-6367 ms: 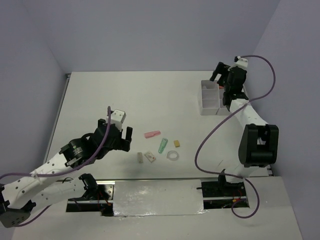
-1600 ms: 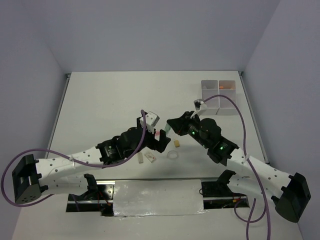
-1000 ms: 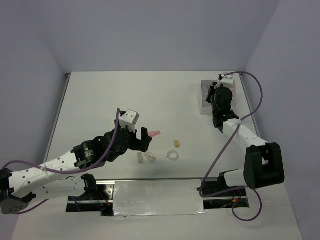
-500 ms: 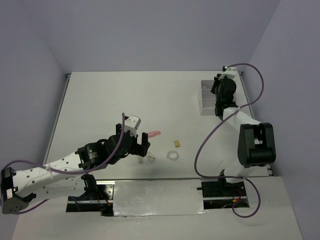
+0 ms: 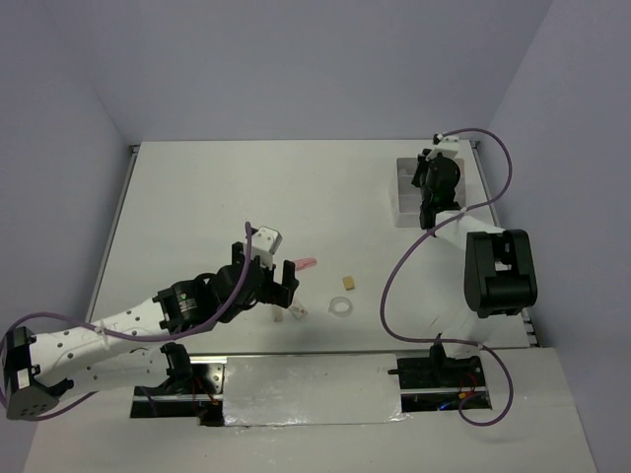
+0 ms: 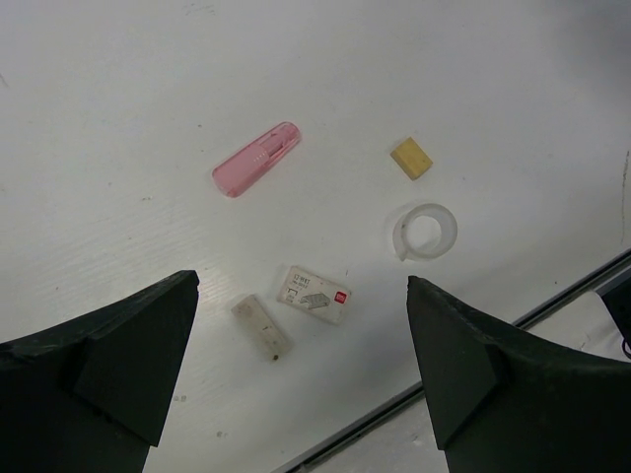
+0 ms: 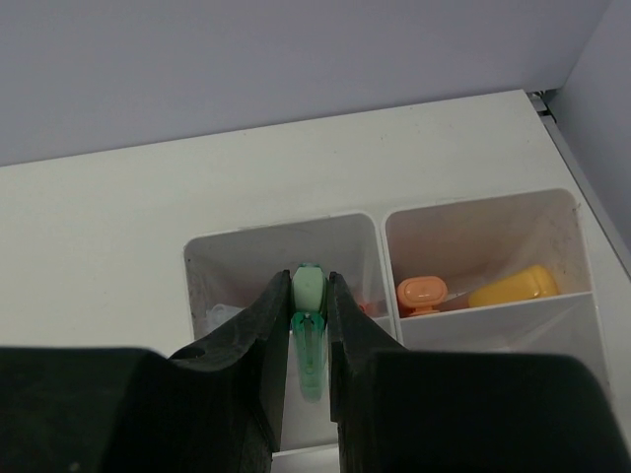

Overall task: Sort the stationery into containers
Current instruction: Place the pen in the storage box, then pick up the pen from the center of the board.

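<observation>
My left gripper moves outward and down next and turns its open fingers to straddle the marker's middle (image 5: 305, 263) (image 6: 256, 160). The pink marker lies slanted below and outward of it.
My right gripper (image 7: 308, 288) is shut on a translucent green piece of stationery (image 7: 310, 335) with a pale cap, above the left compartment of the white containers (image 7: 281, 248). The neighbouring compartment holds an orange-capped marker (image 7: 422, 292) and a yellow item (image 7: 513, 286). In the top view this gripper (image 5: 428, 195) hangs over the containers (image 5: 403, 202) at the back right. My left gripper (image 6: 301, 365) is open above a white eraser (image 6: 261, 326) and a small white box (image 6: 315, 295). Beyond them lie a pink marker (image 6: 256, 172), a yellow eraser (image 6: 411, 158) and a clear tape ring (image 6: 425, 230).
The loose items cluster near the table's front edge (image 6: 463, 345), close to my left gripper (image 5: 278, 293). The right arm's folded elbow (image 5: 496, 271) stands between that cluster and the table's right side. Walls enclose the table at the back and both sides.
The left gripper has shifted right and nearer the front, over the white eraser and box. The right arm has folded back, bringing the green piece over the containers.
</observation>
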Robot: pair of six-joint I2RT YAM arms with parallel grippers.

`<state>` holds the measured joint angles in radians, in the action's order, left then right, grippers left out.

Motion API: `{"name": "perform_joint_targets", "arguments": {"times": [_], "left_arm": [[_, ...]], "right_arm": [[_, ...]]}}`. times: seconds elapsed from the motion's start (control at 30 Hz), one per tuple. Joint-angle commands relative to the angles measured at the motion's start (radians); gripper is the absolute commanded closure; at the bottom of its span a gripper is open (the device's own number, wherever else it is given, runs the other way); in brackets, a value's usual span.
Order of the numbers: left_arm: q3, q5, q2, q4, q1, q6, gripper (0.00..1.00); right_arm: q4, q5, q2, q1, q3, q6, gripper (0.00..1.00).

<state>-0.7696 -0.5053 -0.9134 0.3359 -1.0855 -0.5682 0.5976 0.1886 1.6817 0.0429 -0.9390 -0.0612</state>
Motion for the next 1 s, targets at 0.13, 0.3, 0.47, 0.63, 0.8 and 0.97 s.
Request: {"name": "perform_joint_targets", "arguments": {"times": [0.13,0.3,0.47,0.63,0.8,0.97], "left_arm": [[0.006,-0.029,-0.005,-0.067,-0.002,0.037,0.01],[0.013,-0.039,-0.016,-0.078,-0.001,0.041,0.01],[0.033,-0.045,-0.025,-0.118,0.018,0.053,0.01],[0.035,0.01,-0.061,-0.147,0.11,0.065,0.01],[0.035,0.077,-0.135,-0.215,0.183,0.105,0.01],[-0.011,0.316,-0.321,-0.307,0.297,0.238,0.01]], "right_arm": [[0.093,0.0,-0.023,-0.002,0.009,0.0,0.73],[0.088,-0.012,-0.033,-0.002,0.02,-0.003,0.4],[0.093,-0.023,-0.043,-0.003,0.035,-0.017,0.31],[0.1,-0.047,-0.083,-0.001,0.052,-0.029,0.3],[0.004,-0.096,-0.167,0.002,0.036,-0.118,0.3],[-0.165,-0.236,-0.333,0.014,0.068,-0.291,0.29]]}}
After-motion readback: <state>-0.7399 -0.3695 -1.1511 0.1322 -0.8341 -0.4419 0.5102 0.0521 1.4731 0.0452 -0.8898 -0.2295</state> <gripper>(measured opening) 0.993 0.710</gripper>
